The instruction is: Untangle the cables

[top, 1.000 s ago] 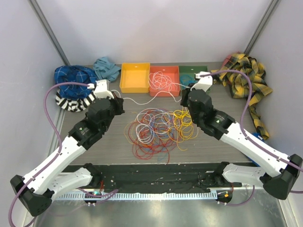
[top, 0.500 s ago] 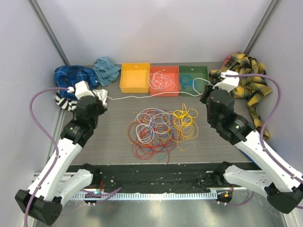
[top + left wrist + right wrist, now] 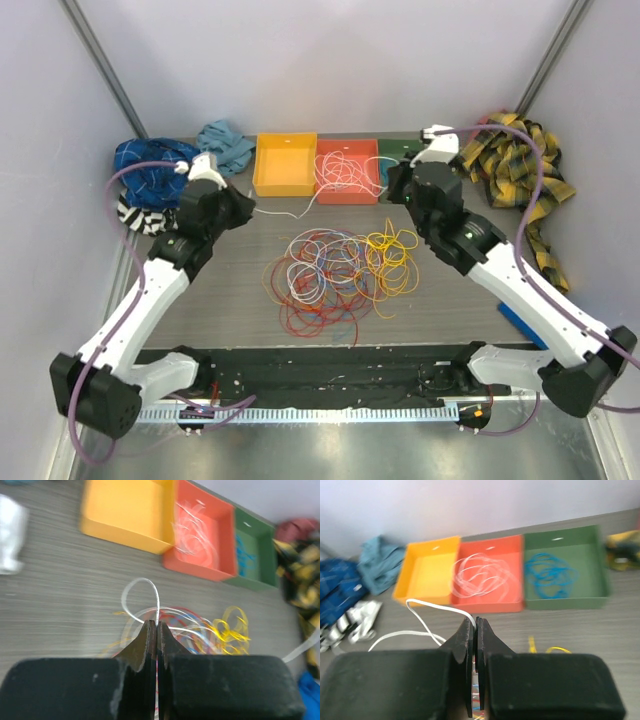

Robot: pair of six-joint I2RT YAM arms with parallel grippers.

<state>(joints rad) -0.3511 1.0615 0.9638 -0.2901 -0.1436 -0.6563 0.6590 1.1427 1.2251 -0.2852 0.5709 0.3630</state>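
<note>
My right gripper needs to reach outward, left in the top view, over the red tray [image 3: 346,173] [image 3: 487,577] of white cables below, then lower and release its cable.
A tangle of red, white, blue and orange cables [image 3: 325,272] lies mid-table, with yellow loops [image 3: 390,252] at its right side. My left gripper [image 3: 247,208] is shut on one end of a white cable [image 3: 290,214]; the strand rises from the closed tips [image 3: 157,624] in a loop [image 3: 137,587]. My right gripper [image 3: 393,187] hangs in front of the trays, shut on the same white cable [image 3: 437,607], which sags left from its tips [image 3: 476,620]. The tangle shows blurred beyond the left fingers [image 3: 200,625].
At the back stand a yellow tray [image 3: 284,165], a red tray [image 3: 347,172] holding white cables [image 3: 482,577], and a green tray [image 3: 565,570] holding blue cables [image 3: 550,572]. Blue, teal and striped cloths [image 3: 150,165] lie back left, a yellow plaid cloth [image 3: 515,165] back right.
Both arms swung apart, stretching the white cable, then came back toward the trays. The cable now hangs slack between them, clear of the tangle.
</note>
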